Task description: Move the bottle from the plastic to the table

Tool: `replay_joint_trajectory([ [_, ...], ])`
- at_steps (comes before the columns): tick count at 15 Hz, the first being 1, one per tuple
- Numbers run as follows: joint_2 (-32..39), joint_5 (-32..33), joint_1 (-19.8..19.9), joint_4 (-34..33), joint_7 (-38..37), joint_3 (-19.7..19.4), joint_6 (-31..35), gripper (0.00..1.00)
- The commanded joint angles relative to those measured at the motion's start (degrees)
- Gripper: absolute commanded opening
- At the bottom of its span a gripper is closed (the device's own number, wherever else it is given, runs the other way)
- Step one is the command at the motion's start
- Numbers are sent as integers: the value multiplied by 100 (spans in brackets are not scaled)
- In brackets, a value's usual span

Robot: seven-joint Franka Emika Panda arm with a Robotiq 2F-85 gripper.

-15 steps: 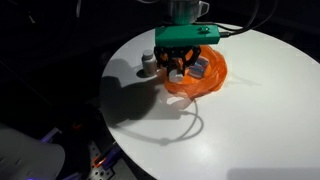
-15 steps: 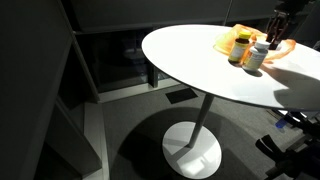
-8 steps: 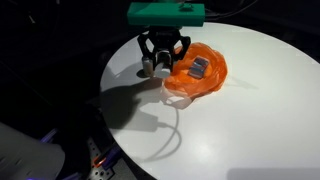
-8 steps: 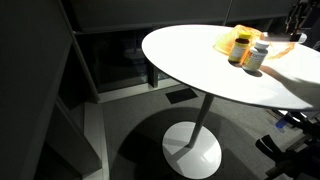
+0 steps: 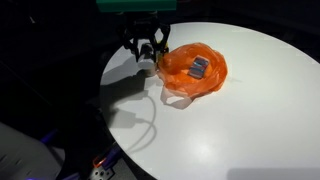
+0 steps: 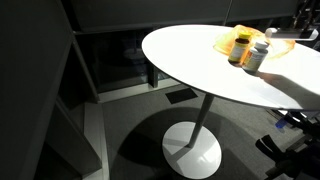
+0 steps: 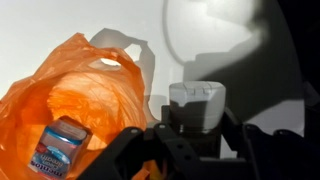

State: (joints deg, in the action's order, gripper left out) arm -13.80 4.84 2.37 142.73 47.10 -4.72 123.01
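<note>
Next, the gripper carries the held bottle past the standing white-capped one and lowers it onto the bare tabletop beside the amber bottle to let it go.
A bottle with a white cap [image 7: 195,100] sits between my gripper's fingers [image 7: 195,128] in the wrist view, and the fingers close on its sides. In an exterior view my gripper [image 5: 147,50] hangs above the table just left of the orange plastic bag [image 5: 180,82], clear of it. The bottle is mostly hidden by the fingers there. The bag [image 7: 70,95] lies open on the white round table [image 5: 250,120].
A small blue-labelled container [image 7: 60,150] lies inside the bag and also shows in an exterior view [image 5: 200,67]. Two bottles, an amber one [image 6: 241,47] and a white-capped one [image 6: 257,56], stand on the table beside the bag [image 6: 226,40]. The table edge is close on the left.
My gripper has risen out of the bag and moved left, away from the plastic, over the bare table. The two standing bottles have not moved.
</note>
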Motion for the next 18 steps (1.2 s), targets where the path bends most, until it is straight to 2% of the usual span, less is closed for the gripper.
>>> replay_joint_trajectory([
  [1, -67, 13, -132, 4, -14, -45, -67, 26],
  [2, -108, 11, -179, 5, -19, -38, -100, 51],
  [5, -56, 8, -179, 12, -17, -45, -96, 51],
  [6, -21, 32, -193, 7, 29, -41, -83, 26],
  [13, 94, 153, -628, -195, 176, 348, -54, 26],
  [18, 563, 262, -833, -580, 508, 508, 126, 26],
])
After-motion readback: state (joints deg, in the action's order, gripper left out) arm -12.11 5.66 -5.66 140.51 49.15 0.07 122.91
